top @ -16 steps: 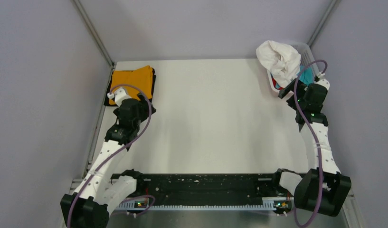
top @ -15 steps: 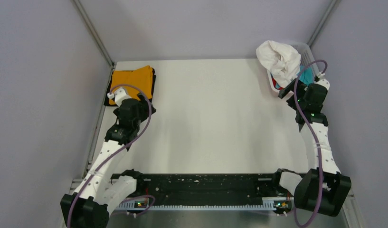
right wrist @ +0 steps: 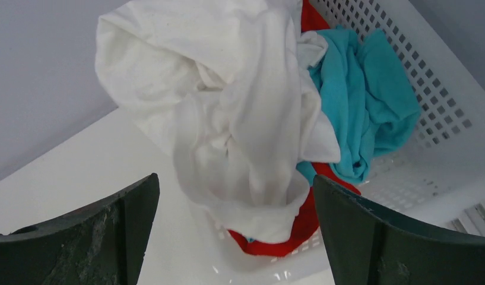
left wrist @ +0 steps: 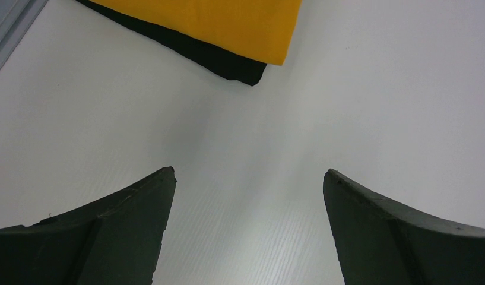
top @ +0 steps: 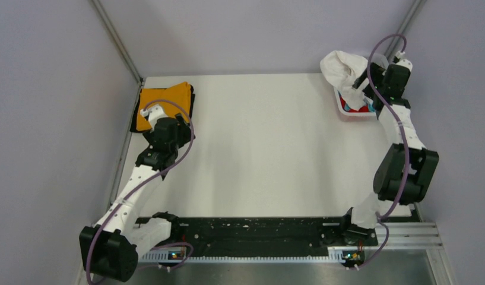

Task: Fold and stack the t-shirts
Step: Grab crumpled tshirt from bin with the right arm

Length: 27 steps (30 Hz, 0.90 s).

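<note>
My right gripper moves outward and down onto the bunched middle folds of the white t-shirt (top: 341, 68) and closes next, since the shirt lies over the teal and red tees.
A folded orange t-shirt (top: 164, 98) lies on a folded black t-shirt (top: 135, 124) at the table's far left; both show in the left wrist view, orange (left wrist: 216, 24) over black (left wrist: 228, 62). My left gripper (top: 181, 126) is open and empty (left wrist: 249, 178), just near of the stack's corner. A crumpled white t-shirt (top: 341, 68) spills over the white mesh basket (top: 346, 113) at the far right. In the right wrist view the white tee (right wrist: 228, 119) covers a teal tee (right wrist: 370, 101) and a red tee (right wrist: 287, 234). My right gripper (top: 364, 83) is open (right wrist: 235, 177), just short of the white tee.
The basket's mesh wall (right wrist: 441, 71) stands right of the shirts. Grey walls close in the table on the left, back and right. A black rail (top: 246, 234) runs along the near edge between the arm bases.
My right arm has swung away from me and now reaches over the basket beside the white tee. My left arm has shifted slightly toward the orange and black stack.
</note>
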{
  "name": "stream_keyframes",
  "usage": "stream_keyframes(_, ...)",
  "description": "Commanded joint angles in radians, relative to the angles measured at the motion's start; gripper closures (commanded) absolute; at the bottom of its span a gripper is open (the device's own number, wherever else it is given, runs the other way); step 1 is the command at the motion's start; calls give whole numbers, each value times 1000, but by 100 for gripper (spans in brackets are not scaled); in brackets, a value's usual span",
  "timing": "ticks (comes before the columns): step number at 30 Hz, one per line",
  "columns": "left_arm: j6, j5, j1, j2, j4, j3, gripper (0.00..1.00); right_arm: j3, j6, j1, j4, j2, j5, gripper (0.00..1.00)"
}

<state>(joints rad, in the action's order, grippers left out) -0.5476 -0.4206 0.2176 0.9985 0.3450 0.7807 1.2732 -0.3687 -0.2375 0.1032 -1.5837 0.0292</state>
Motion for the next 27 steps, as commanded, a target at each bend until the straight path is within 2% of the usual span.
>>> stream_keyframes(1, 24, -19, -6, -6, -25, 29, 1, 267, 53, 6, 59, -225, -26, 2)
stream_keyframes(5, 26, -32, -10, -31, -53, -1, 1, 508, 58, 9, 191, -444, 1, 4)
stream_keyframes(7, 21, -31, -13, -29, -56, 3, 1, 588, 60, 10, 225, -524, -10, 9)
stream_keyframes(8, 14, -29, -14, -26, -52, 8, 1, 623, 64, 12, 239, -554, -7, 20)
stream_keyframes(11, -8, -22, -15, -26, -43, 11, 1, 703, 74, 22, 270, -610, -8, 70)
stream_keyframes(13, -18, -22, -15, -27, -43, 8, 1, 736, 113, 37, 282, -604, -21, 89)
stream_keyframes(15, -24, -16, -15, -32, -37, 12, 1, 771, 168, 64, 293, -569, -58, 100)
stream_keyframes(19, -51, 3, -15, -41, -51, 8, 1, 846, 261, 155, 344, -447, -148, 100)
stream_keyframes(22, -58, 27, -15, -67, -107, -21, 1, 826, 342, 292, 366, -330, -197, 100)
stream_keyframes(27, -58, 43, -15, -83, -120, -27, 1, 779, 490, 533, 339, -196, -118, 100)
